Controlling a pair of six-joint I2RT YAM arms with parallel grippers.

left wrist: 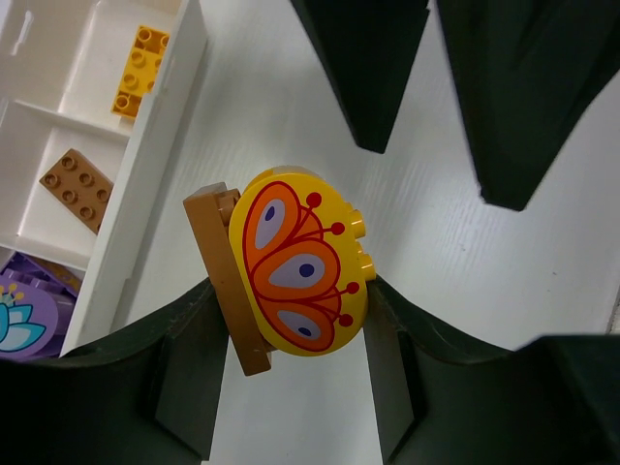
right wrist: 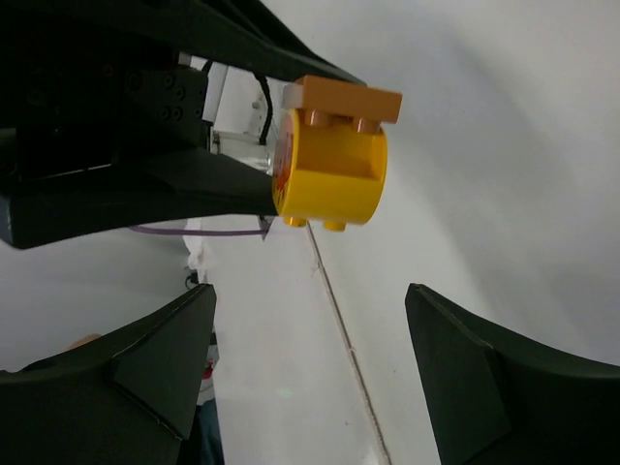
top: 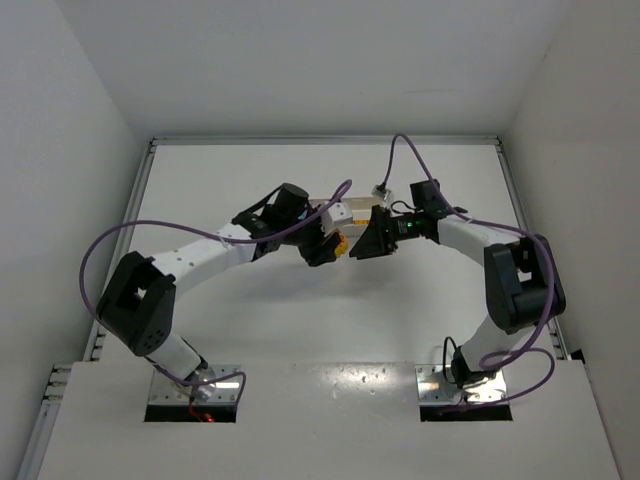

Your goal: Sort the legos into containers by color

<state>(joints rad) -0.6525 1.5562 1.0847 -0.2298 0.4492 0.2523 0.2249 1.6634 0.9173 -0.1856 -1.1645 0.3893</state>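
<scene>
I need to move the open fingers of my right gripper around the yellow lego [left wrist: 302, 262] next, as its end sticks out free past my left gripper's fingers.
My left gripper [left wrist: 291, 325] is shut on a yellow rounded lego [left wrist: 302, 262] printed with an orange wing pattern, stuck to a brown flat lego [left wrist: 225, 276], and holds both above the table. They also show in the right wrist view, the yellow lego [right wrist: 334, 174] under the brown one [right wrist: 341, 99]. My right gripper [right wrist: 310, 349] is open and empty, facing the held pair at close range [top: 366, 240]. The white tray [left wrist: 145, 165] lies just behind the held pair, holding a yellow-orange lego [left wrist: 140, 70], a brown lego [left wrist: 76, 189] and a rounded purple lego [left wrist: 19, 315] in separate compartments.
In the top view both arms meet at mid-table, covering most of the tray [top: 333, 209]. The right gripper's two dark fingers [left wrist: 363, 68] hang just beyond the held pair. White walls enclose the table on the left, right and back.
</scene>
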